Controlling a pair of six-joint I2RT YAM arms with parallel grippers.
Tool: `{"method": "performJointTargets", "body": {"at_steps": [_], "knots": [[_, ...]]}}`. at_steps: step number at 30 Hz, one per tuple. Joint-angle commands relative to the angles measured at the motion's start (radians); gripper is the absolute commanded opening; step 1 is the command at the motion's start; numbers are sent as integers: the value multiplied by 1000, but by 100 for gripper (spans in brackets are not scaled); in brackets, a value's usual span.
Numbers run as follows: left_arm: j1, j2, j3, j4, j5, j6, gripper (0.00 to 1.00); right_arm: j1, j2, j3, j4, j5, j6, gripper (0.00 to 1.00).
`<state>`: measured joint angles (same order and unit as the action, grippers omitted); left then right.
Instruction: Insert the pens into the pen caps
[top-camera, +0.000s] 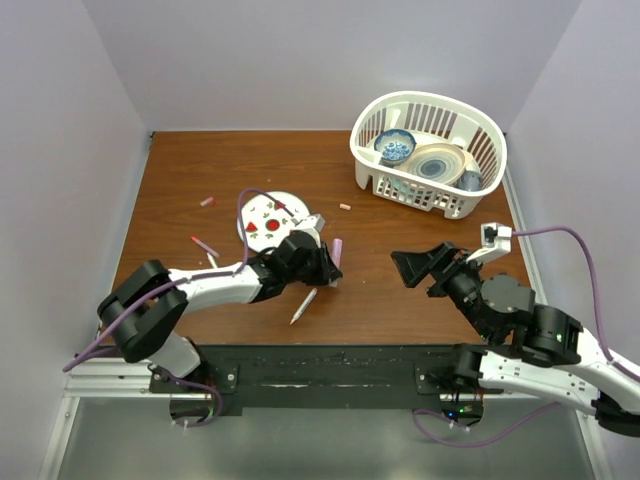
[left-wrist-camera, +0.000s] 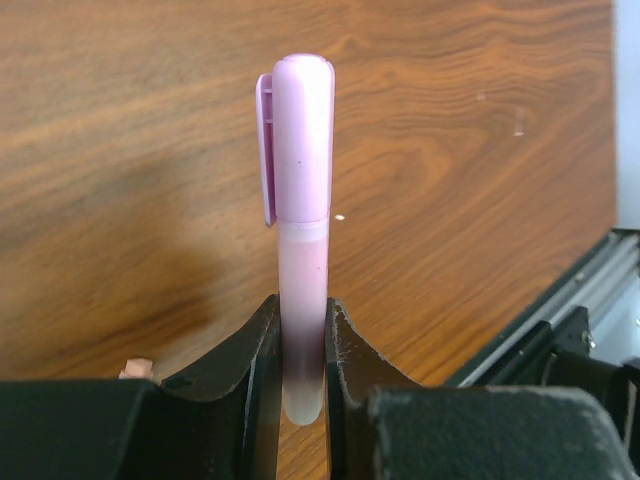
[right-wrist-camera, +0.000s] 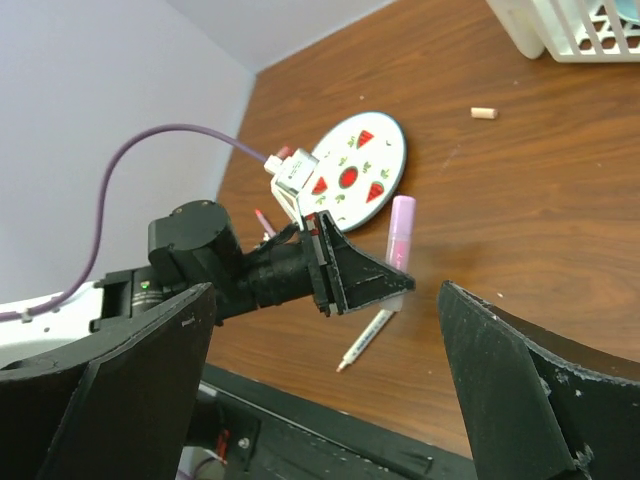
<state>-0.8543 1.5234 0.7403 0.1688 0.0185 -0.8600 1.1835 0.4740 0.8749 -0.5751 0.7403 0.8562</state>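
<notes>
My left gripper lowers the thicker pale pink pen (top-camera: 337, 250) onto the bare tabletop beside the white pen next and releases it, since its lilac cap is already on.
My left gripper (top-camera: 331, 272) is shut on the thicker pale pink pen (top-camera: 337, 250) and holds it by its lower end just above the table. In the left wrist view the pen (left-wrist-camera: 303, 250) stands between the jaws with a lilac clip cap (left-wrist-camera: 300, 130) on its far end. The white pen (top-camera: 304, 305) lies on the table near the left gripper, and also shows in the right wrist view (right-wrist-camera: 365, 340). The thin dark reddish pen (top-camera: 205, 245) lies at the left. Two small caps lie loose: a pinkish one (top-camera: 207, 201) and a pale one (top-camera: 345, 207). My right gripper (top-camera: 425, 265) is open and empty, facing the left gripper (right-wrist-camera: 385, 285).
A round white plate (top-camera: 262, 222) with red fruit prints lies behind the left gripper. A white basket (top-camera: 428, 155) with bowls stands at the back right. The black base rail (top-camera: 320, 375) runs along the near edge.
</notes>
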Motion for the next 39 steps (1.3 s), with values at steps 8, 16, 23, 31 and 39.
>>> {"method": "performJointTargets", "body": {"at_steps": [8, 16, 23, 31, 39], "knots": [[-57, 109, 65, -28, -124, -128, 13, 1, 80, 9, -8, 41, 52, 96], [-86, 159, 76, -40, -115, -162, 21, 1, 107, 18, -6, 31, 53, 96], [-95, 130, 57, -28, -81, -191, 39, 1, 120, 50, -37, 1, 49, 96], [-92, -57, 47, -107, -123, -113, 69, 2, 149, 59, 3, -82, -89, 96], [112, -431, -48, -343, -134, 19, 100, 1, 317, 76, 92, -242, -410, 93]]}}
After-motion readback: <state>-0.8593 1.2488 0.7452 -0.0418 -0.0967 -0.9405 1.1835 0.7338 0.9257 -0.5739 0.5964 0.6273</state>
